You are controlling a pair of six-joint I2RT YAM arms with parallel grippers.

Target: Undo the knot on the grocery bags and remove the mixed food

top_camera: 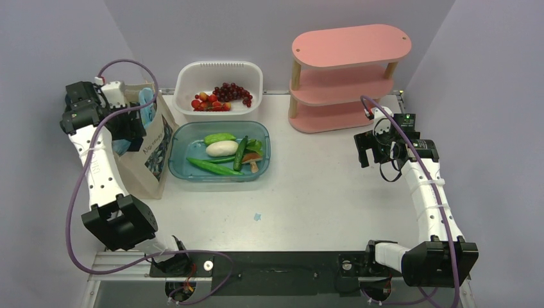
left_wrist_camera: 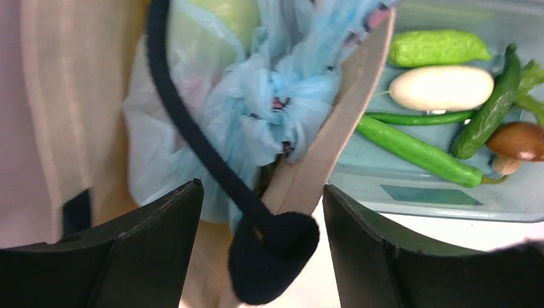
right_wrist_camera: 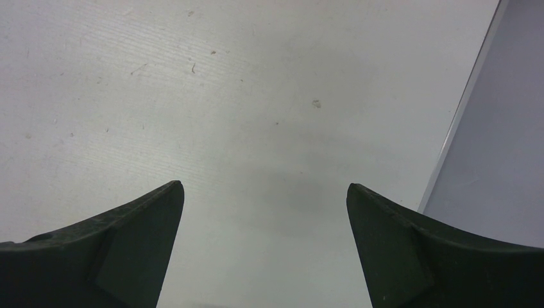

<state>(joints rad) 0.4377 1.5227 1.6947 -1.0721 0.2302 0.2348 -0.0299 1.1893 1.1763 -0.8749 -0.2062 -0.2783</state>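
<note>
My left gripper has the navy handle loop stretching outward from its fingers. Next, it should tilt up and move outward along the loop to close on it.
The beige canvas tote (top_camera: 154, 151) stands at the left of the table, and the light blue plastic bag (top_camera: 147, 104) sits inside it. In the left wrist view the knot (left_wrist_camera: 281, 108) is a bunched blue lump against the tote's rim (left_wrist_camera: 333, 144). A pale green shape (left_wrist_camera: 238, 14) shows through the plastic; the rest of the mixed food is hidden. My left gripper (left_wrist_camera: 262, 192) hangs open over the tote's mouth, its jaws on either side of a navy handle loop (left_wrist_camera: 272, 247) without closing on it. My right gripper (right_wrist_camera: 264, 189) is open above bare table at the right (top_camera: 369, 156).
A clear teal tub (top_camera: 176, 163) of green vegetables and a white oval one stands right beside the tote. Behind it is a white slotted basket (top_camera: 218, 69) with grapes and red fruit. A pink three-tier shelf (top_camera: 349, 48) stands at the back right.
</note>
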